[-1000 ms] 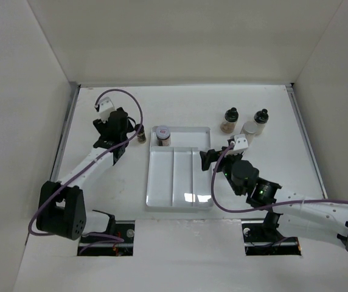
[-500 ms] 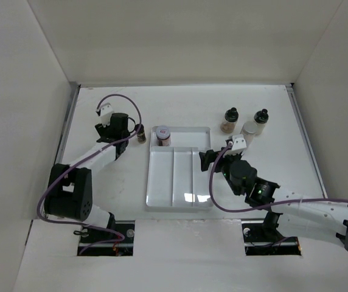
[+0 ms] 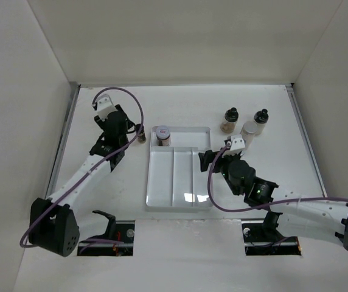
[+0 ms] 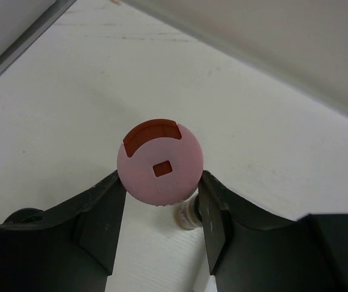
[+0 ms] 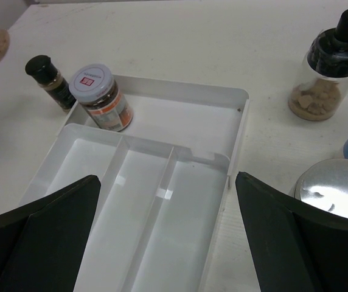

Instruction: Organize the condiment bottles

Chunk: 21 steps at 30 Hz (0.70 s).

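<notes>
My left gripper will next carry the small bottle to the right in the top view, over the tray's back compartment, then lower and release it. That compartment has room beside the jar.
In the left wrist view a small bottle with a pink cap (image 4: 160, 159) sits between my left gripper's (image 4: 160, 184) two black fingers, which press against its cap and neck. In the top view my left gripper (image 3: 118, 126) covers that bottle at the table's far left. A black-capped brown bottle (image 3: 140, 135) stands just right of it. A brown jar with a white lid (image 3: 162, 135) stands in the tray's back compartment. My right gripper (image 3: 205, 159) is open and empty over the tray's right side (image 5: 168, 237).
The white divided tray (image 3: 189, 198) lies mid-table. At the back right stand two black-capped bottles (image 3: 230, 119) (image 3: 260, 117) and a silver-capped jar (image 3: 249, 128). White walls enclose the table on three sides.
My left arm swung its elbow out and to the front, and its wrist stayed by the black-capped bottle. My right arm has barely moved.
</notes>
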{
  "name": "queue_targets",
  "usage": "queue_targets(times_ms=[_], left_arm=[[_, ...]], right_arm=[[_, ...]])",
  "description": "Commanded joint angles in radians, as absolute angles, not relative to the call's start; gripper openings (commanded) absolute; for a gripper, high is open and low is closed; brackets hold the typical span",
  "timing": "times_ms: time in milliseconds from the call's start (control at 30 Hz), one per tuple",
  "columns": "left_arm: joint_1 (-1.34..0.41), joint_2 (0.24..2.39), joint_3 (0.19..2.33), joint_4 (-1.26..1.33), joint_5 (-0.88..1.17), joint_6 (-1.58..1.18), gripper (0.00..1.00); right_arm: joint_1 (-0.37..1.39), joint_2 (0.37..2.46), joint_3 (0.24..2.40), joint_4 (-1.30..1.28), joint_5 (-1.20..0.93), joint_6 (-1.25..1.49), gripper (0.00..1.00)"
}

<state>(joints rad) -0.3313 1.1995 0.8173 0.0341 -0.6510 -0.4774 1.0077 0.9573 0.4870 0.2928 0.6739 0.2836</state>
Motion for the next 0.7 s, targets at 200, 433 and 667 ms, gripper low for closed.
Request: queue_targets(times_ms=[200, 433, 667], left_arm=[[-0.677, 1.221, 1.067, 0.063, -0.677, -0.428, 0.30], [-0.831, 1.425, 1.091, 0.187, -0.670, -0.425, 0.30], [-0.869, 1.597, 1.081, 0.281, -0.666, -0.422, 0.30]], right_arm=[[0.986, 0.848, 0.454, 0.337, 0.750, 0.304, 0.99], [0.924, 0.729, 0.400, 0.336, 0.775, 0.356, 1.00], [0.910, 0.744, 0.402, 0.334, 0.759, 0.364, 1.00]])
